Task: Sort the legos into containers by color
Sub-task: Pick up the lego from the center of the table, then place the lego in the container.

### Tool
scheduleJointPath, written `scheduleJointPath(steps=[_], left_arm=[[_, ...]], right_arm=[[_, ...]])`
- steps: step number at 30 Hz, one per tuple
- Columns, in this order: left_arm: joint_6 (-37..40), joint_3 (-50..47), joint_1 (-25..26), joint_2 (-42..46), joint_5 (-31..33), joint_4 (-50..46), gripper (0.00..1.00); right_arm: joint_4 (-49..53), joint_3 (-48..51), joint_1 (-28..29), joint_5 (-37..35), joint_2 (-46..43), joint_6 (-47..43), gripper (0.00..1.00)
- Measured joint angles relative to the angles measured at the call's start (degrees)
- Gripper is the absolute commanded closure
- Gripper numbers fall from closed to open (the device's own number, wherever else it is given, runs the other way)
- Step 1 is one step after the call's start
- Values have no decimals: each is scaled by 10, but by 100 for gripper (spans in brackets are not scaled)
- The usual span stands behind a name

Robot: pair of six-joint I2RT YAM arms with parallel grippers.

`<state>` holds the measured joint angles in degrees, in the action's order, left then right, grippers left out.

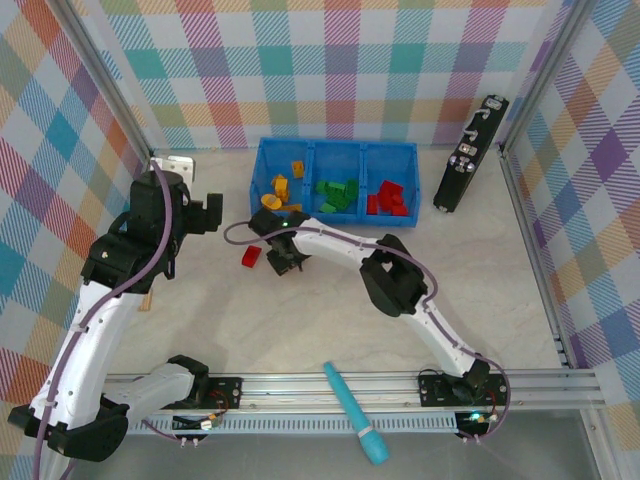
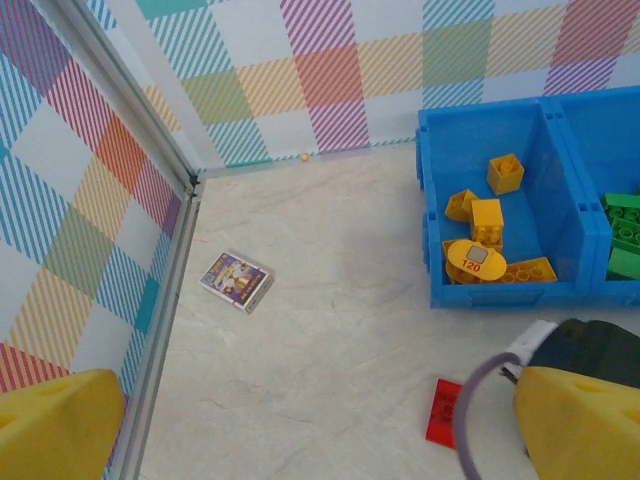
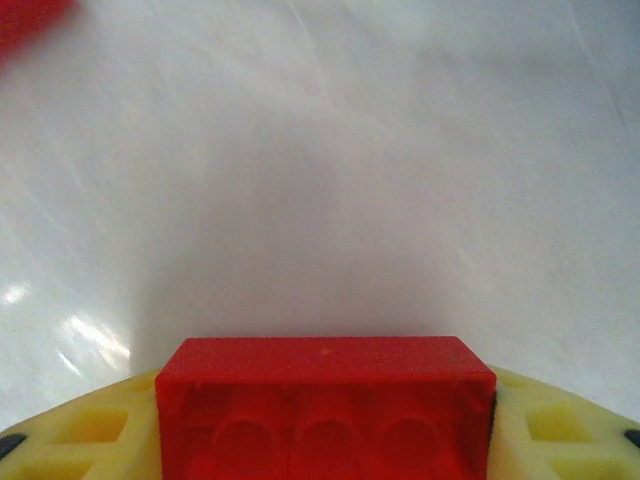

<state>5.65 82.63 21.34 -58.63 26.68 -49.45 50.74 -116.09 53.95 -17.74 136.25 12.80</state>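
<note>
My right gripper will next go up, swing outward past the green legos over the section of the tray already holding red ones, and release the red lego inside.
My right gripper is low over the table in front of the blue tray, shut on a red lego whose hollow underside faces the right wrist camera. A second red lego lies flat on the table just left of it, also seen as a red plate and a blurred red corner. The tray's left compartment holds yellow-orange legos, the middle holds green legos, the right holds red legos. My left gripper hovers open left of the tray, its yellow fingers wide apart over bare table.
A black upright device leans at the back right. A teal pen-like tool lies across the front rail. A small printed card box sits near the left wall. An orange disc marked 120 rests in the left compartment.
</note>
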Motion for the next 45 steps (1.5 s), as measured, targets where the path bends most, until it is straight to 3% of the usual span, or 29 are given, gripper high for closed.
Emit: scheduleJointPath(steps=[6,11,15,20,30,38,45], left_arm=[[0,0,0,0,0,0,0],[0,0,0,0,0,0,0],[0,-2,0,0,0,0,0],[0,-25,-1,0,0,0,0],[-41,-96,-17,3,-44,-6,0],[-132,-190,-27,-2,-126,-14,1],[-165,-233,-31,-43,-163,-3,4]], right_arm=[[16,126,-40,-20,-158,-12,54],[6,147,-106,-44,-297,-35,54],[-16,157,-169,-50,-347,-50,54],[-46,177,-240,-51,-333,-62,54],[-105,166,-312,-13,-228,-63,52],[-122,113,-336,5,-143,-63,40],[-122,96,-346,12,-131,-67,25]])
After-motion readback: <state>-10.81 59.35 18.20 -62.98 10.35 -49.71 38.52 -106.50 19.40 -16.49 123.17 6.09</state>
